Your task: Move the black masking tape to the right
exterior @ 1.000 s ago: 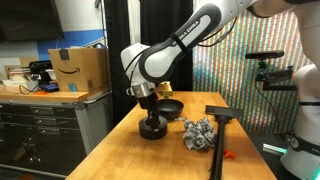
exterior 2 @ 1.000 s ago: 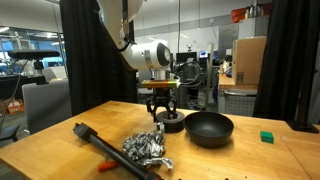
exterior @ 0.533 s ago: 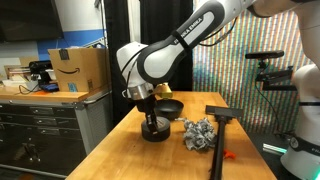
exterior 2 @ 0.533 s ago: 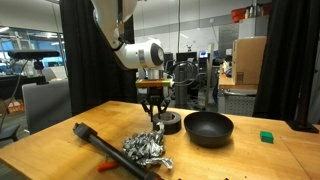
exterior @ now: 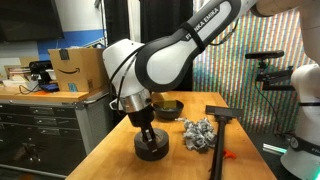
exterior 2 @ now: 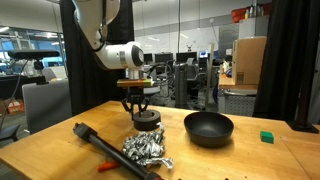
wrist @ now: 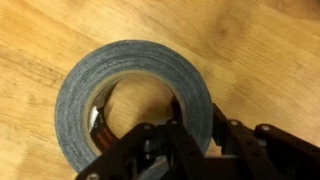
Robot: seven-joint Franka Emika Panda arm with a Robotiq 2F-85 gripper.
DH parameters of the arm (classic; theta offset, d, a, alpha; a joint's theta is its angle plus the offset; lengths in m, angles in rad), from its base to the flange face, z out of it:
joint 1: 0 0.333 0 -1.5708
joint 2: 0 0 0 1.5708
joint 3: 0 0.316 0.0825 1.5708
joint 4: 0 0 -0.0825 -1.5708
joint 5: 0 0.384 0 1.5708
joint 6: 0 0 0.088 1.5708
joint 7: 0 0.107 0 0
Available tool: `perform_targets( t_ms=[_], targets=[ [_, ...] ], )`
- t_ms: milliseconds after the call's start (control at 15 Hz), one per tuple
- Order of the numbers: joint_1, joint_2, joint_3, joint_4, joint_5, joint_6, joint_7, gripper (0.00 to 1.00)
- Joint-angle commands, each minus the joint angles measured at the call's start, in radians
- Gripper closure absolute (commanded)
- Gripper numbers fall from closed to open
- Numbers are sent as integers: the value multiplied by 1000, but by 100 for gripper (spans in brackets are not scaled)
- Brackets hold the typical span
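I need to carry the roll low across the wood with my gripper, away from the black bowl (exterior 2: 208, 127), before I open it. The roll will then be farther from the foil heap.
The black masking tape (wrist: 88, 82) is a wide dark roll lying flat on the wooden table (exterior 2: 60, 150). It shows in both exterior views (exterior: 152, 148) (exterior 2: 146, 121). My gripper (wrist: 197, 130) comes down from above and is shut on the roll's wall, one finger inside the ring and one outside. In both exterior views the gripper (exterior: 148, 134) (exterior 2: 141, 111) stands upright over the roll, which rests on or just over the table, well apart from the black bowl (exterior 2: 208, 127).
The black bowl (exterior: 168, 107) sits behind the tape. A crumpled foil heap (exterior 2: 147, 148) (exterior: 199, 132) and a long black tool (exterior 2: 95, 140) (exterior: 220, 125) lie nearby. A green block (exterior 2: 266, 136) is near the table's edge. A cardboard box (exterior: 80, 70) stands off the table.
The jaws closed on the tape's wall, and the arm carried the roll away from the bowl, toward the table's near side in one view and leftward in the other.
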Motion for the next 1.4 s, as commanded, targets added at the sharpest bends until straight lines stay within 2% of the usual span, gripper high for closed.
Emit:
perform_targets(
  t_ms=[0,333,733,867,933,1067,1200,1333],
  targets=[
    [50,43,35,72,-15,-47,-36,92],
    [101,63,61,98,-56,-75,-70,92],
    [124,74,65,107,-111,-96,-111,91],
    [126,76,65,110,-124,-99,-117,71],
    [127,74,65,111,-128,-102,-120,75],
    [129,72,63,118,-136,-113,-121,43],
    [135,68,64,121,-144,-131,-123,29],
    [161,92,67,182,-161,-180,-110,14]
  ],
)
